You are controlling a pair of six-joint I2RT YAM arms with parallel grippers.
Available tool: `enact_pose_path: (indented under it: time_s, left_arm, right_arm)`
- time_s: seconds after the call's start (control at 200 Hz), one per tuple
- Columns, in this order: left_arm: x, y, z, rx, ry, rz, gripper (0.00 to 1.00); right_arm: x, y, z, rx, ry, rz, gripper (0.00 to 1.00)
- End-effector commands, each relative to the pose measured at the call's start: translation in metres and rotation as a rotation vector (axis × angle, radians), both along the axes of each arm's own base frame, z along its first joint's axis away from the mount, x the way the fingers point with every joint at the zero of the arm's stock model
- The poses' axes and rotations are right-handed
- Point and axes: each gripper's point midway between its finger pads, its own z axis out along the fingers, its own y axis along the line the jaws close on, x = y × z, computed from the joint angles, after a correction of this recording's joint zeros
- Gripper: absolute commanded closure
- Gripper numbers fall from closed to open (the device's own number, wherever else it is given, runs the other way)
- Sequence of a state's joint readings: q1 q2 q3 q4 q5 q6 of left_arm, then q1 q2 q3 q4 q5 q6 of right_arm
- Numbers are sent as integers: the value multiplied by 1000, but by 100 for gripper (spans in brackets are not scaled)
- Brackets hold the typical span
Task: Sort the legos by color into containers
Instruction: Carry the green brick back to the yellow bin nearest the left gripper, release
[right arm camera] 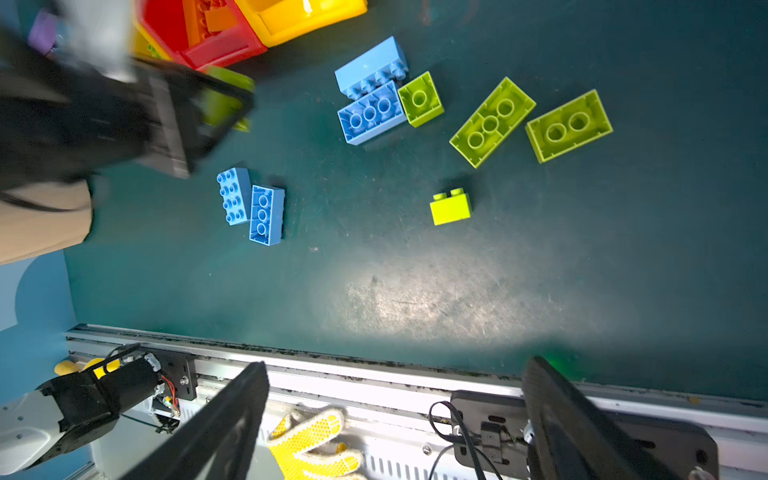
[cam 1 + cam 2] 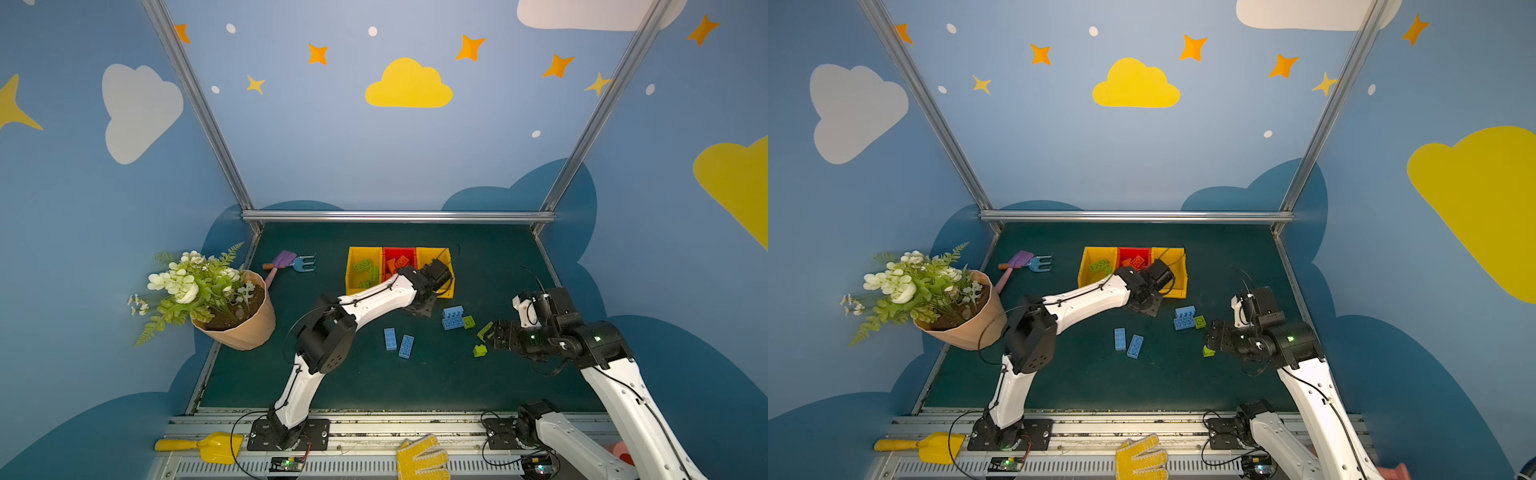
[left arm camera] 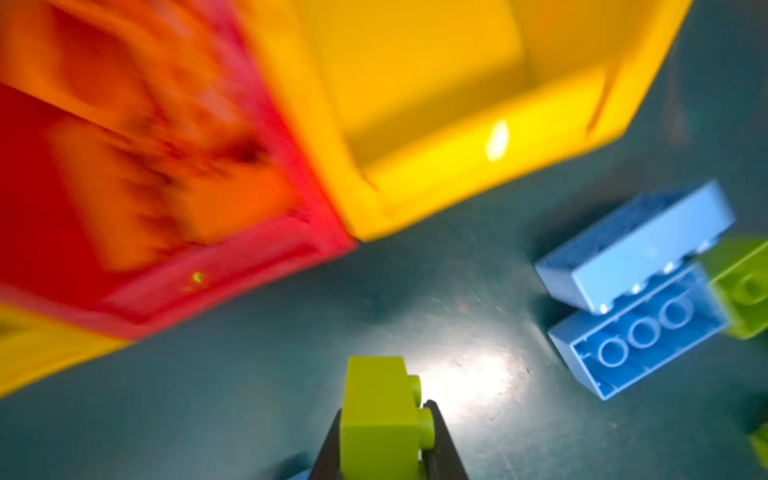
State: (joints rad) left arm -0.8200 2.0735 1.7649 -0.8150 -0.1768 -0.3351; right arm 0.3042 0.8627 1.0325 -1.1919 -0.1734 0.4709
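Note:
I need to swing my left gripper outward next, over the yellow bin of matching green legos past the red bin (image 3: 232,257), and release the lego.
My left gripper (image 3: 384,415) is shut on a lime green lego (image 3: 376,395) and hangs just in front of the containers (image 2: 363,251), near where the red bin (image 3: 232,257) meets a yellow bin (image 3: 415,199). Green legos lie in the left yellow bin and orange ones in the red bin. Loose on the mat are blue legos (image 2: 453,318) (image 2: 398,343) and lime green legos (image 1: 492,121) (image 1: 451,207). In both top views my right gripper (image 2: 492,332) stands open over the green legos at the right, holding nothing.
A tan flower pot (image 2: 245,316) leans at the left edge of the mat. Purple and blue toy garden tools (image 2: 291,262) lie behind it. A yellow scoop (image 2: 208,446) and a yellow glove (image 2: 422,457) rest on the front rail.

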Motion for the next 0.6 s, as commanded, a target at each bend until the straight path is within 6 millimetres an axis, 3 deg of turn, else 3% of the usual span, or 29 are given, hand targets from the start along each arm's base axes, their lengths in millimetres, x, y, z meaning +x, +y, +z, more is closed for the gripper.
enact_pose_path:
  time_s: [0.0,0.15,0.27,0.425,0.591]
  left_arm:
    - [31,56,43,23,-92,105,90]
    - [64,114,53,10,-116,225,90]
    - [85,145,44,-6,-98,287,89]
    - [104,165,27,-1,-62,311,89]
    - [121,171,17,-21,-42,316,88]
  right_arm:
    - [15,9,11,42,-38,0,7]
    - [26,16,12,72,-35,-6,7]
    - [34,20,14,87,-35,-13,7]
    - [41,22,16,86,-27,-21,7]
    - [45,20,16,75,-24,-49,7]
